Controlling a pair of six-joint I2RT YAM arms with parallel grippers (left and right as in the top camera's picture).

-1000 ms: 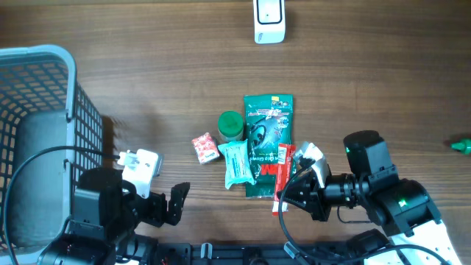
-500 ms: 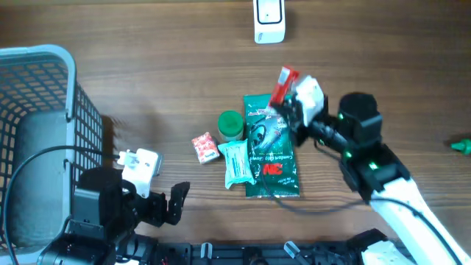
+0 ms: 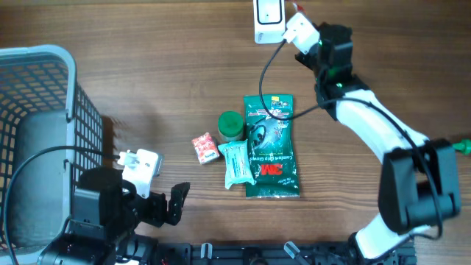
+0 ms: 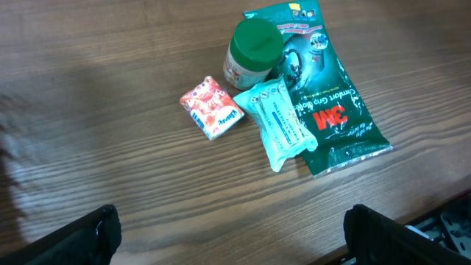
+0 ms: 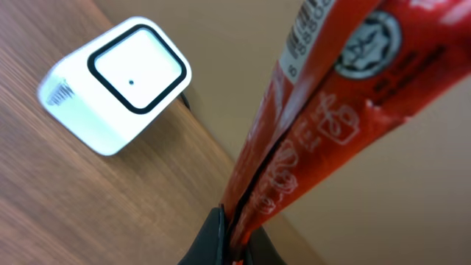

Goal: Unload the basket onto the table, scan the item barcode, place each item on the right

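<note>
My right gripper will next carry the red packet over the scanner [image 3: 268, 18], then across to let go of it beside the green object. The barcode is still beside the scanner.
The item is a red foil packet [image 5: 331, 96] with a barcode [image 5: 313, 26] near its top. My right gripper [image 5: 235, 243] is shut on its lower end and holds it up beside the white barcode scanner [image 5: 118, 85]. From overhead, that gripper [image 3: 296, 20] is at the table's far edge, just right of the scanner [image 3: 268, 18]. Near the front edge, my left gripper [image 3: 168, 206] is open and holds nothing. Its fingertips [image 4: 73, 239] show dark at the bottom of the left wrist view.
Mid-table lie a green 3M pouch [image 3: 271, 147], a green-lidded jar [image 3: 231, 125], a teal packet [image 3: 237, 162] and a small red-and-white packet [image 3: 204, 147]. A grey basket [image 3: 44, 110] stands at the left. A green object [image 3: 462, 145] sits at the right edge.
My right arm has carried the red packet from beside the green pouch near the front up to the scanner at the far edge. The left arm has not moved.
</note>
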